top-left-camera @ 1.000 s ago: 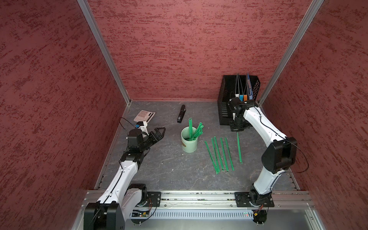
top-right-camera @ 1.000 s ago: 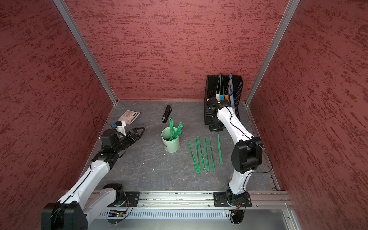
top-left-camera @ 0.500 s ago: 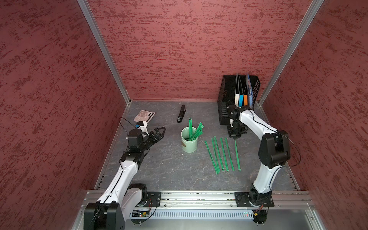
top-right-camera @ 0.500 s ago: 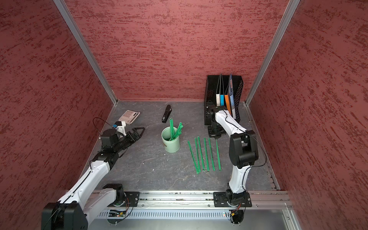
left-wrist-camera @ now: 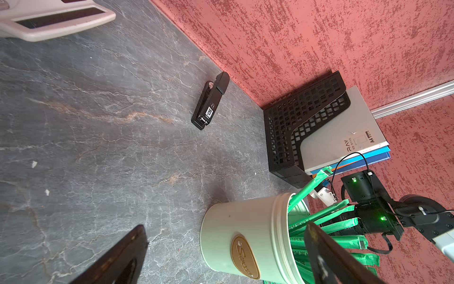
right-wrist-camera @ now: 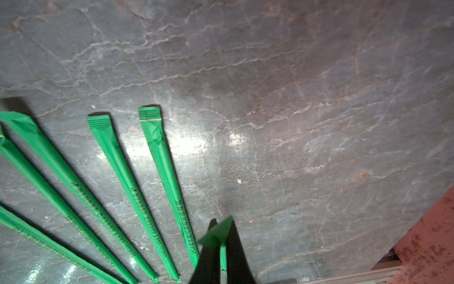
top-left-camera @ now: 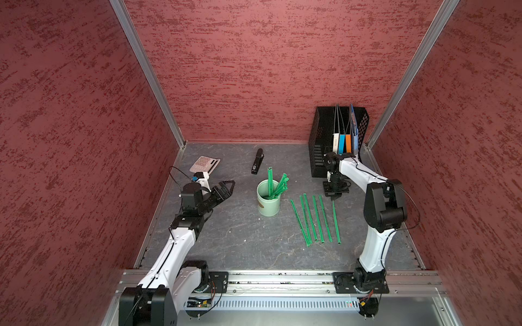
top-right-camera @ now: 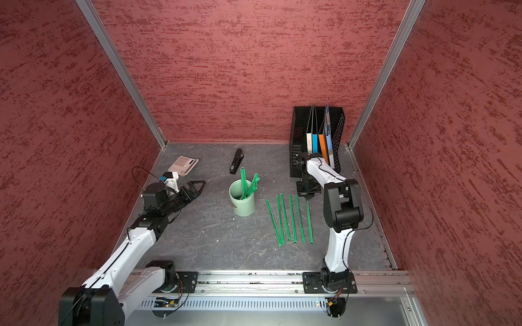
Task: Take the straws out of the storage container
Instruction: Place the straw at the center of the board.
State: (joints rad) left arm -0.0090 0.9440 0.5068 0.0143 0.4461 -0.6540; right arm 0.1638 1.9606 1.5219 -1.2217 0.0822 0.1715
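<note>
My right gripper should next go down a little toward the tabletop (top-left-camera: 329,201) (right-wrist-camera: 210,189) beside the row's outermost straw and let go of the held end, because its straw already lies alongside the others.
The storage container (top-left-camera: 267,201), a pale mint cup, stands mid-table with several green straws (top-left-camera: 278,186) leaning out of it. Several more straws (top-left-camera: 317,220) lie in a row to its right, also seen in the right wrist view (right-wrist-camera: 172,186). My right gripper (top-left-camera: 333,197) points down at the far end of that row, shut on the end of one straw (right-wrist-camera: 217,233) that lies in line beside the others. My left gripper (top-left-camera: 226,186) hangs open left of the cup, apart from it. In the left wrist view the cup (left-wrist-camera: 245,221) shows beyond the left gripper (left-wrist-camera: 224,232).
A black mesh file rack (top-left-camera: 324,141) with folders stands at the back right, just behind my right arm. A black stapler (top-left-camera: 257,161) and a pink calculator (top-left-camera: 204,164) lie near the back wall. Red walls enclose three sides.
My right gripper has come forward and down from beside the rack, carrying its straw in line with the row. The left arm has not moved.
</note>
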